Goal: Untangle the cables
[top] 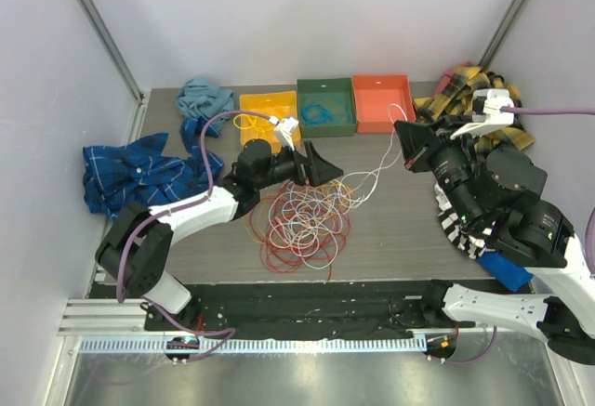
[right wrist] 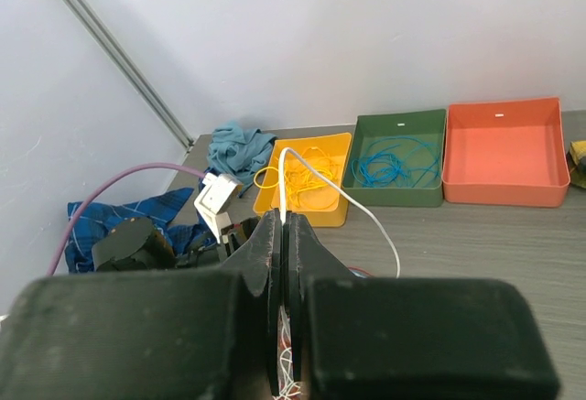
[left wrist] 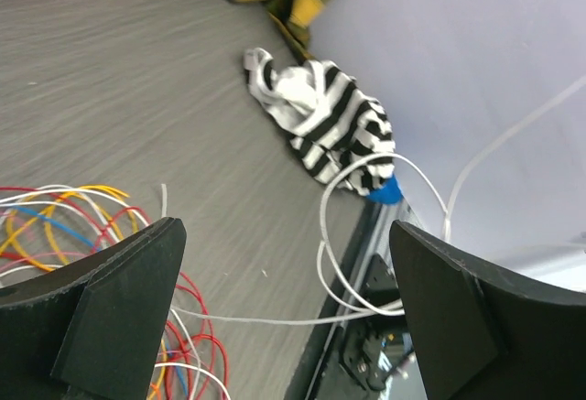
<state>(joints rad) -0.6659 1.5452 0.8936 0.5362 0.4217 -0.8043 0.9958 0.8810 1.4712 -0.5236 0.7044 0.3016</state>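
Observation:
Next, my left gripper eases down and to the right in the top view onto the white cable beside the heap, since it runs between the open fingers.
The cables lie in a tangled heap of red, orange, yellow and white loops at the table's middle. They also show at the lower left of the left wrist view. My left gripper is open just above the heap's far right edge. A white cable runs across between its fingers, held by neither. My right gripper is shut on that white cable and holds it raised to the right of the heap. The cable comes out of the top of the shut jaws.
A yellow tray holding yellow cables, a green tray holding blue cables and an orange tray stand in a row at the back. A blue plaid shirt, a teal cloth, a yellow plaid cloth and a striped cloth lie around.

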